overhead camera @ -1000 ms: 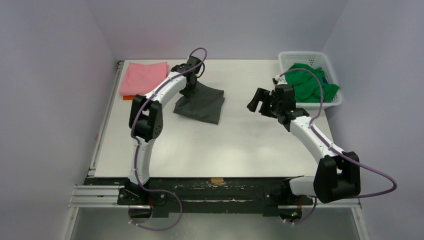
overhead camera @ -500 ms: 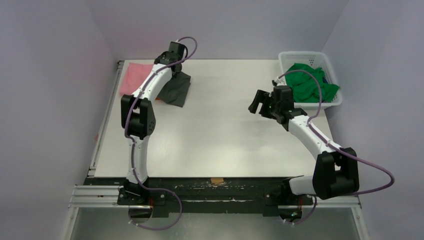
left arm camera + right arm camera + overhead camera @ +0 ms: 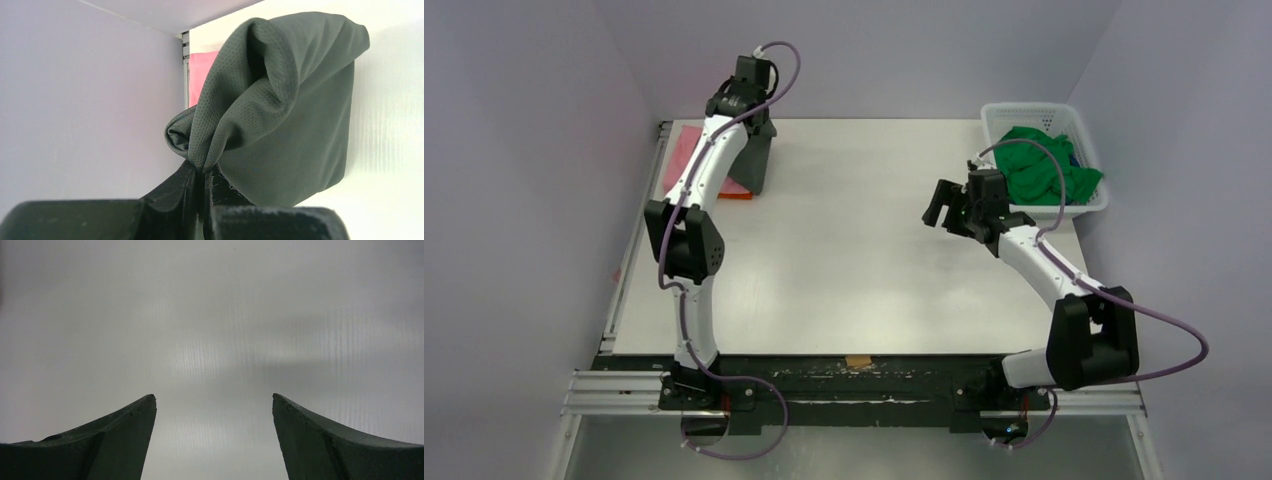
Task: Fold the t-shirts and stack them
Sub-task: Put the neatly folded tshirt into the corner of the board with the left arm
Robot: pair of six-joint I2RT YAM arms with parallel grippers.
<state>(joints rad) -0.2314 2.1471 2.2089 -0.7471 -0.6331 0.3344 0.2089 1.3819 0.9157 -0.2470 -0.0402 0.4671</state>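
Observation:
The pink t-shirt's side toward the metal bar is still uncovered. My left gripper will go that way first to lower the charcoal-grey t-shirt over the pink t-shirt's far corner (image 3: 689, 132) (image 3: 196, 60).
My left gripper (image 3: 206, 172) is shut on the folded charcoal-grey t-shirt (image 3: 295, 105) and holds it lifted at the table's far left; it also shows in the top view (image 3: 756, 160), hanging beside the arm. Under and behind it lies the folded pink t-shirt (image 3: 686, 152), seen as a pink strip in the left wrist view (image 3: 202, 67), with an orange t-shirt edge (image 3: 736, 194) showing below. The bright green t-shirt (image 3: 1039, 170) lies crumpled in the basket. My right gripper (image 3: 214, 405) is open and empty over bare table, shown in the top view (image 3: 939, 207) left of the basket.
A white lattice basket (image 3: 1006, 115) stands at the far right corner. The back wall and left wall stand close to the left gripper. A metal rail (image 3: 639, 230) runs along the table's left edge. A small tan tape piece (image 3: 857, 361) sits at the front edge.
My left gripper has carried the grey t-shirt from the table's middle-left up and leftward over the pink shirt. The right arm has barely moved.

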